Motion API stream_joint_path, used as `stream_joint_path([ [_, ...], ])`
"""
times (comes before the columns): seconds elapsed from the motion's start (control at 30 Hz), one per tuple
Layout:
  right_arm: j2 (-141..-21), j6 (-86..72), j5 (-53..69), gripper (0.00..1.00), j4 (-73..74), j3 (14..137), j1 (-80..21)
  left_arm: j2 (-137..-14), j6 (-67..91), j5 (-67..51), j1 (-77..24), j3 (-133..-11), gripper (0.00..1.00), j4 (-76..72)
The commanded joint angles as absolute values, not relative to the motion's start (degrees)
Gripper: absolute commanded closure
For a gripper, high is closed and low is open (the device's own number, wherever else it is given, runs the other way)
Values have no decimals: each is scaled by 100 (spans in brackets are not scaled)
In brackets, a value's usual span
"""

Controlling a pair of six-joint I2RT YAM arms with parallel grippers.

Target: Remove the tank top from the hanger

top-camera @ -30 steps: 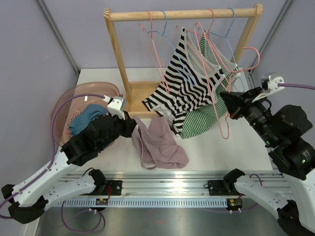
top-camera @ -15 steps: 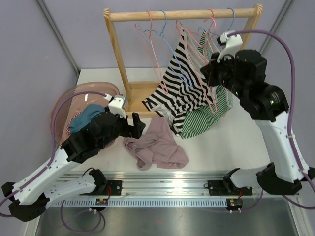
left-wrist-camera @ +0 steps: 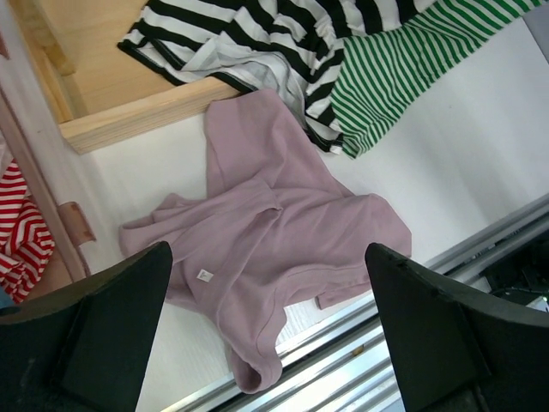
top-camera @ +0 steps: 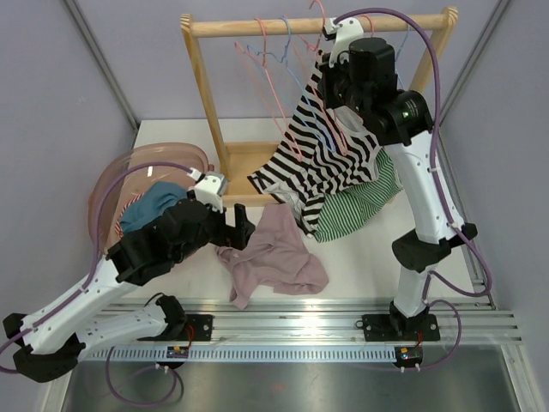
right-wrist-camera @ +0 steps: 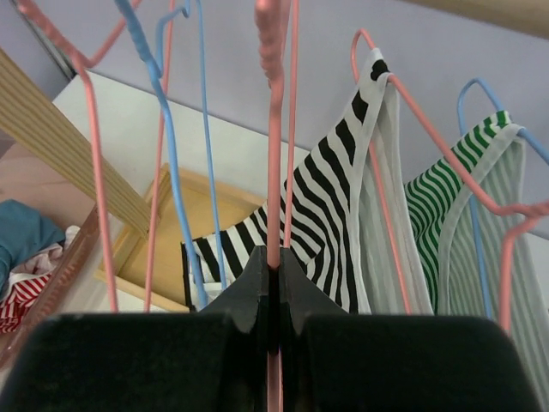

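Observation:
I will lower my open left gripper to the right in the top view, onto the tank top's middle (top-camera: 286,263) (left-wrist-camera: 319,244), because the mauve tank top is lying loose on the table.
The mauve tank top (top-camera: 273,262) lies crumpled on the table, off any hanger, with one edge reaching the front rail. In the left wrist view the tank top (left-wrist-camera: 283,249) fills the space below my left gripper (left-wrist-camera: 270,339), which hangs wide open above it with nothing between its fingers (left-wrist-camera: 86,343). My left gripper (top-camera: 240,227) sits at the garment's left edge. My right gripper (top-camera: 333,67) is raised to the rack's top rail. My right gripper (right-wrist-camera: 274,266) is shut on the wire of a bare pink hanger (right-wrist-camera: 274,129).
The wooden rack (top-camera: 317,26) carries several pink and blue hangers, a black-and-white striped top (top-camera: 322,159) and a green striped top (top-camera: 360,202). A pink basket (top-camera: 111,184) holding teal and red-striped clothes stands at the left. A metal rail (top-camera: 300,313) runs along the front edge.
My left gripper opened and let the mauve tank top drop onto the table. My right arm swung up and left, carrying the pink hanger to the rack's top rail.

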State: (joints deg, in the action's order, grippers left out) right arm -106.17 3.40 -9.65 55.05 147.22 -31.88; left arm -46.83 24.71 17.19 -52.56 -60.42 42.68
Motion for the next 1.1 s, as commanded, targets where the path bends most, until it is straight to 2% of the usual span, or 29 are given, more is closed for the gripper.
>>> stream_joint_path([
  [0.0,-10793,492,-1028,100,5520,15056,-3120,-4825,2592,1801,-5598,-6082,1,3807],
  [0.13,-10846,466,-967,96,5511,14994,-3059,-5132,2628,1855,-5871,-5872,1,3464],
  [0.2,-10776,431,-923,87,5485,14863,-3059,-5220,2645,1846,-5923,-5714,1,3253],
  [0.23,-10662,405,-923,82,5476,14828,-3067,-5264,2637,1776,-5941,-5678,1,3182],
  [0.3,-10521,361,-879,63,5449,14705,-3059,-5387,2628,1697,-5968,-5590,1,2963],
  [0.37,-10240,308,-800,59,5388,14564,-3059,-5527,2593,1609,-6012,-5476,1,2831],
  [0.43,-9968,273,-729,38,5405,14450,-3059,-5668,2619,1530,-6056,-5370,1,2655],
  [0.6,-9230,115,-554,30,5546,13916,-3059,-6317,2777,1415,-6240,-5072,1,2146],
  [0.73,-7880,18,-457,1,5248,12747,-3059,-7012,2821,1415,-6389,-4948,1,1864],
  [0.87,-6848,-334,-115,1,4932,11421,-3067,-7724,2900,1441,-6469,-5010,1,1741],
  [1.07,-5697,-554,790,1,4633,10285,-3059,-8638,3058,1468,-6513,-4975,1,1608],
])
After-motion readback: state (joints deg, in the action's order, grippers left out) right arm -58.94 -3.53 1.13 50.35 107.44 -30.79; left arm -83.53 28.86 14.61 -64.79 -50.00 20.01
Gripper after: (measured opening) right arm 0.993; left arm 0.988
